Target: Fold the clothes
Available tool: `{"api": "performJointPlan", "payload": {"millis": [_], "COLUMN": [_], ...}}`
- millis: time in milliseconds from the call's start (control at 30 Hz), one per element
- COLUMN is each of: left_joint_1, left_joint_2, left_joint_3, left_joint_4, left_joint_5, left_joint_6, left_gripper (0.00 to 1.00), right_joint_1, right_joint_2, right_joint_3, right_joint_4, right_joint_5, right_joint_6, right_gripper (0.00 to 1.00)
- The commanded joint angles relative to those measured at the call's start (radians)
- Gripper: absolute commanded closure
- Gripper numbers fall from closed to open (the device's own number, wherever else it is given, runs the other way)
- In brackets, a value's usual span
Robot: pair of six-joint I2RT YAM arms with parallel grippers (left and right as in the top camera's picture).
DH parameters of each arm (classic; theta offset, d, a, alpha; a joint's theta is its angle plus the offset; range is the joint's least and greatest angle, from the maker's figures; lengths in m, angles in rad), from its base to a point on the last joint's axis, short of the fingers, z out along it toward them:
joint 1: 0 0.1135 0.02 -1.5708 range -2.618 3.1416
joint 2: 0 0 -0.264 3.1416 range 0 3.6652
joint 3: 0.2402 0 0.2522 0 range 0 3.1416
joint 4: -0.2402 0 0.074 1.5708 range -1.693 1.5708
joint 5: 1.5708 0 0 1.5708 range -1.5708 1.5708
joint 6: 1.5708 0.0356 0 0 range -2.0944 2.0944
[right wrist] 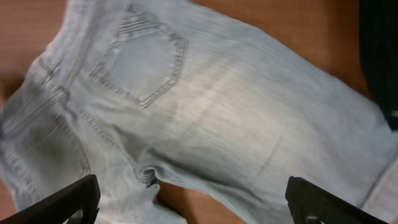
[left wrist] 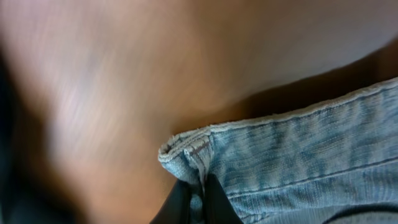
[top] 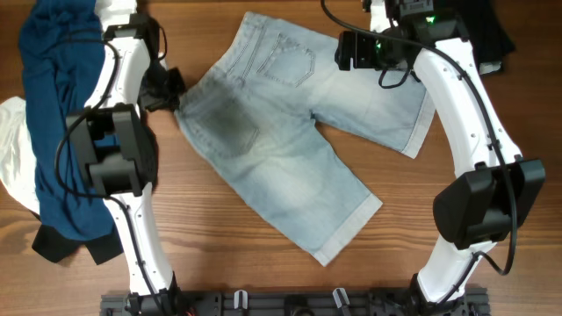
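Observation:
The navy garment (top: 54,132) lies to the left of my left gripper in the overhead view, so I will move that gripper toward it and let go of the waistband corner beside it.
Pale-blue denim shorts (top: 281,132) lie spread back-side up on the wooden table, pockets showing, one leg toward the front, one toward the right. My left gripper (top: 167,90) is shut on the waistband corner (left wrist: 186,152) at the shorts' left edge; in the left wrist view (left wrist: 194,202) the dark fingers pinch the denim. My right gripper (top: 356,50) is open and hovers above the shorts' upper right, over the right-hand leg (right wrist: 140,62). Its fingers (right wrist: 193,202) are spread wide and empty.
A navy garment (top: 57,132) lies along the left edge over a white one (top: 13,154), with black cloth (top: 61,246) below. A black garment (top: 487,31) sits at the far right corner. Bare wood lies in front of the shorts.

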Motion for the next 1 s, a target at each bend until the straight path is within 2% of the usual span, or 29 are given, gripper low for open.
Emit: {"api": "performJointPlan", "payload": {"millis": [0,100,300,467,767,800,833,933,967], "left_joint_1": [0.029,0.042,0.068,0.085,0.104,0.104,0.103,0.103,0.103], "left_joint_2": [-0.078,-0.092,-0.097,-0.128,-0.185,-0.184,-0.184,-0.184,-0.184], "left_joint_3": [-0.013,-0.013,-0.013,-0.015,-0.015,-0.015,-0.015,-0.015,-0.015], "left_joint_4": [-0.172,-0.295,-0.401,-0.405,-0.394,-0.391,-0.384,-0.373,-0.372], "left_joint_5": [-0.149,-0.205,-0.224,-0.248,-0.275,-0.274,-0.274,-0.274,-0.274], "left_joint_6": [-0.016,-0.02,-0.034,-0.053,-0.048,-0.048,-0.048,-0.045,-0.045], "left_gripper": [0.96,0.96,0.96,0.96,0.96,0.89,0.76,0.47,0.35], "right_joint_1": [0.0,0.0,-0.002,-0.018,-0.012,-0.013,-0.013,-0.018,-0.021], "right_joint_2": [0.008,0.008,0.008,0.008,0.007,0.007,0.007,0.007,0.007], "right_joint_3": [-0.006,-0.006,-0.04,-0.131,-0.283,-0.293,-0.306,-0.33,-0.333], "right_joint_4": [-0.038,-0.068,-0.079,-0.078,-0.084,-0.08,-0.072,-0.044,-0.023], "right_joint_5": [-0.015,-0.011,-0.011,-0.012,-0.011,-0.011,-0.007,0.014,0.022], "right_joint_6": [0.036,0.059,0.094,0.153,0.167,0.167,0.168,0.184,0.185], "right_gripper": [0.03,0.01,0.01,0.0,0.0,0.01,0.0,0.0,0.0]}}
